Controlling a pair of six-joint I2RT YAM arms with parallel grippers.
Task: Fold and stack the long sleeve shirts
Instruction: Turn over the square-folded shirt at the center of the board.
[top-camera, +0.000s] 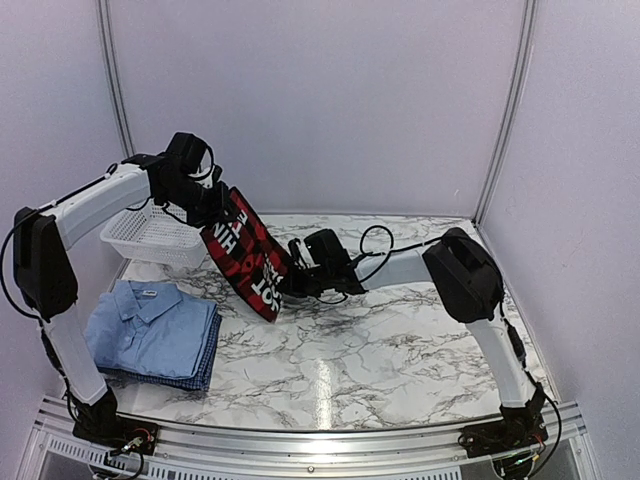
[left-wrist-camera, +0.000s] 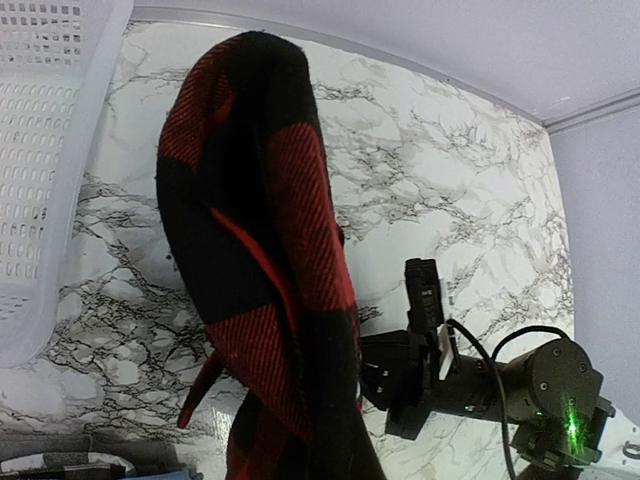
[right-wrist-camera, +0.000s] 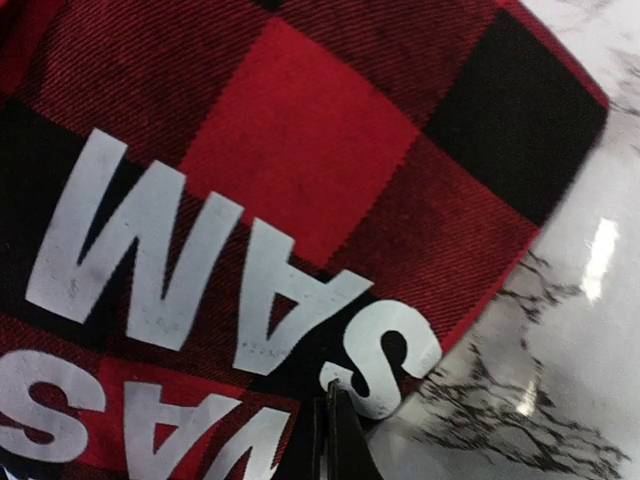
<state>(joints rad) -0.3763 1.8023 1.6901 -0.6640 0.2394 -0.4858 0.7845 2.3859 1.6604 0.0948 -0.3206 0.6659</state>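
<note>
I will next lower and release my left gripper's shirt: the table's clear middle is below and to its right in the top view.
The red-and-black plaid shirt (top-camera: 246, 256) with white lettering hangs slanted above the table's back left. My left gripper (top-camera: 213, 208) is shut on its top end; in the left wrist view the cloth (left-wrist-camera: 262, 250) drapes over the fingers and hides them. My right gripper (top-camera: 291, 283) is shut on the shirt's lower right edge. In the right wrist view its closed fingertips (right-wrist-camera: 335, 398) pinch the cloth (right-wrist-camera: 300, 150) by the letter S. The light blue collared shirt (top-camera: 150, 320) lies folded on the blue checked shirt (top-camera: 203, 374) at the front left.
A white mesh basket (top-camera: 150, 236) stands at the back left, behind the hanging shirt, and its wall (left-wrist-camera: 40, 150) fills the left of the left wrist view. Grey walls close the marble table (top-camera: 380, 350) at the back and sides.
</note>
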